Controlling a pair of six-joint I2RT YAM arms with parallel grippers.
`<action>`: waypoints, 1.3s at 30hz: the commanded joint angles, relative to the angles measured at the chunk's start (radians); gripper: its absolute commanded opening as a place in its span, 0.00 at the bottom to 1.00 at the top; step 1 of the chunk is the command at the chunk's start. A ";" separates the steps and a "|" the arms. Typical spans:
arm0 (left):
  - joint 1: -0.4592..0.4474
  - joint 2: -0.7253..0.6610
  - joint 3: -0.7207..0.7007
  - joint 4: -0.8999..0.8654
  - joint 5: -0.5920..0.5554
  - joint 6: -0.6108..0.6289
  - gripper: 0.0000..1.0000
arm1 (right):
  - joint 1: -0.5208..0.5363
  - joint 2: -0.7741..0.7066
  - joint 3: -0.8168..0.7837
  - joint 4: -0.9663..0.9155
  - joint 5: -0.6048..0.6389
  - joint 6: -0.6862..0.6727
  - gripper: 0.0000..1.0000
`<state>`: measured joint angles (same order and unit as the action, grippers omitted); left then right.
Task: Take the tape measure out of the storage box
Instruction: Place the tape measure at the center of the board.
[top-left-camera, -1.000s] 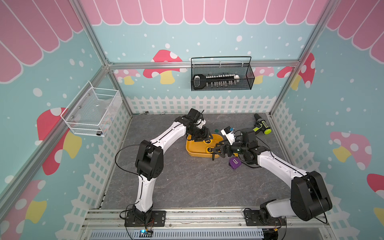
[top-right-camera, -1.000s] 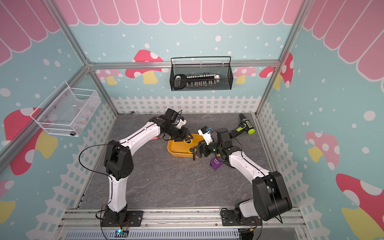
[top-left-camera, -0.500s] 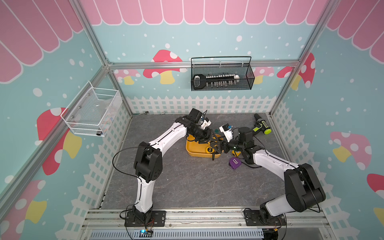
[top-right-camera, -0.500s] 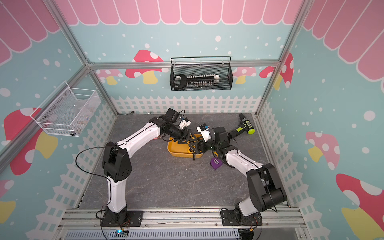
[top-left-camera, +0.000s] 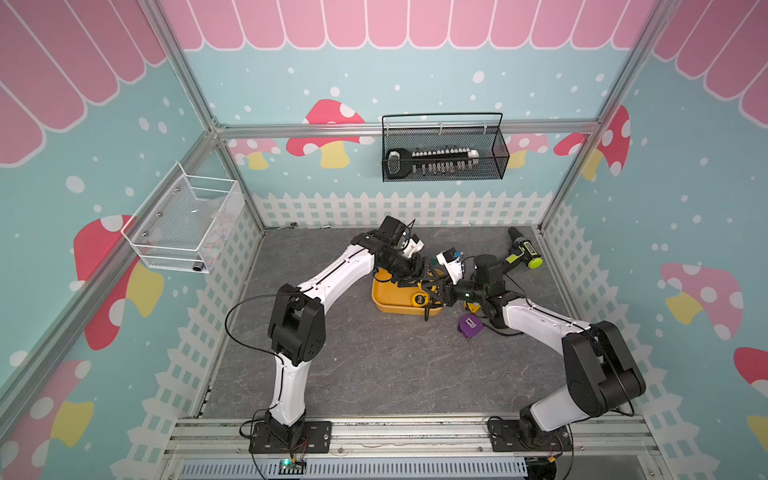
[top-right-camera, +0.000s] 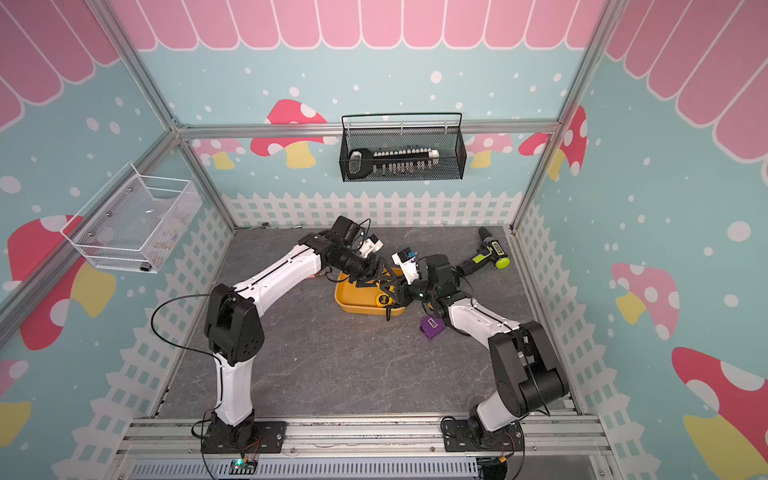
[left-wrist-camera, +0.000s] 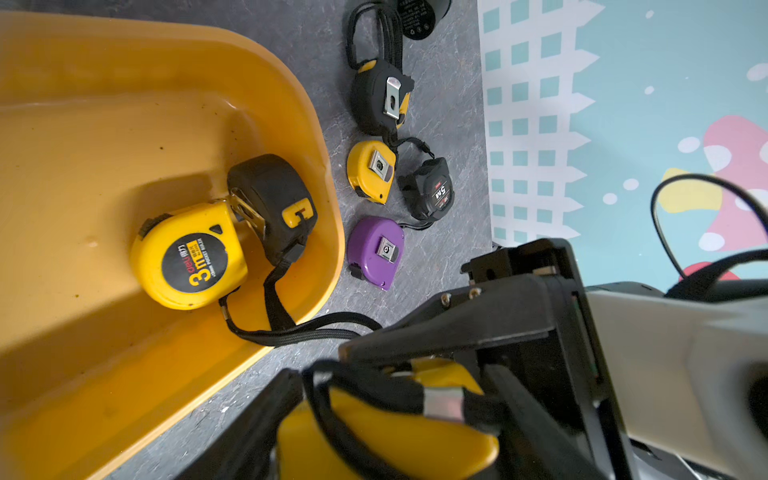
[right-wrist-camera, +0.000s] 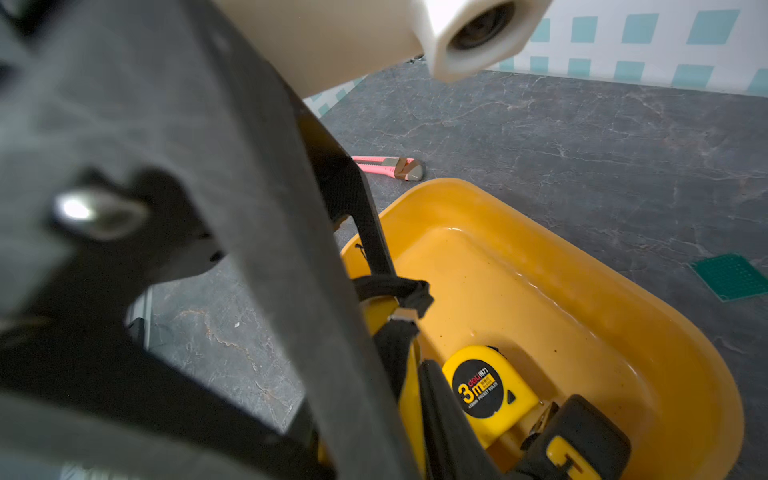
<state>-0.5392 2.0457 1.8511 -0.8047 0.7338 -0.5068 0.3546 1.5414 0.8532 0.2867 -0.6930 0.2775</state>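
My right gripper will next move past the box's end and down to release the yellow tape measure with the black strap, as the floor beside the purple one is open below it.
The yellow-orange storage box (top-left-camera: 386, 301) (left-wrist-camera: 124, 124) (right-wrist-camera: 623, 311) sits mid-table. Inside it lie a yellow 3m tape measure (left-wrist-camera: 189, 259) (right-wrist-camera: 486, 386) and a black one (left-wrist-camera: 272, 203). Both grippers meet over the box's right end. Another yellow tape measure (left-wrist-camera: 386, 436) (right-wrist-camera: 411, 401) with a black strap hangs between them. My right gripper (top-left-camera: 440, 291) (right-wrist-camera: 411, 419) is shut on its flat sides. My left gripper (top-left-camera: 419, 276) (left-wrist-camera: 386, 415) stands open around it, fingers wide of the casing.
On the floor right of the box lie a purple tape measure (top-left-camera: 469, 326) (left-wrist-camera: 376, 251), a yellow one (left-wrist-camera: 371, 171) and two black ones (left-wrist-camera: 430, 189). A drill (top-left-camera: 521, 253) lies back right, a pink utility knife (right-wrist-camera: 388, 166) left of the box. A black wire basket (top-left-camera: 442, 151) and a white mesh basket (top-left-camera: 185, 226) hang on the walls.
My right gripper has come in from the right to meet the left over the box and has closed on the yellow tape measure. The left jaws have opened off it.
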 joint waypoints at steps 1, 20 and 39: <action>-0.005 -0.027 0.039 -0.002 -0.040 0.002 0.99 | -0.001 -0.036 -0.029 0.015 0.031 0.026 0.19; -0.167 0.223 0.263 -0.235 -0.651 0.296 0.99 | -0.359 -0.031 -0.139 -0.248 -0.195 0.189 0.18; -0.183 0.416 0.505 -0.320 -0.688 0.344 0.97 | -0.258 0.170 0.044 -0.459 -0.020 0.136 0.69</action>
<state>-0.7151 2.4298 2.3272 -1.0843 0.0628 -0.1860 0.0982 1.7458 0.8688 -0.0647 -0.7918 0.4545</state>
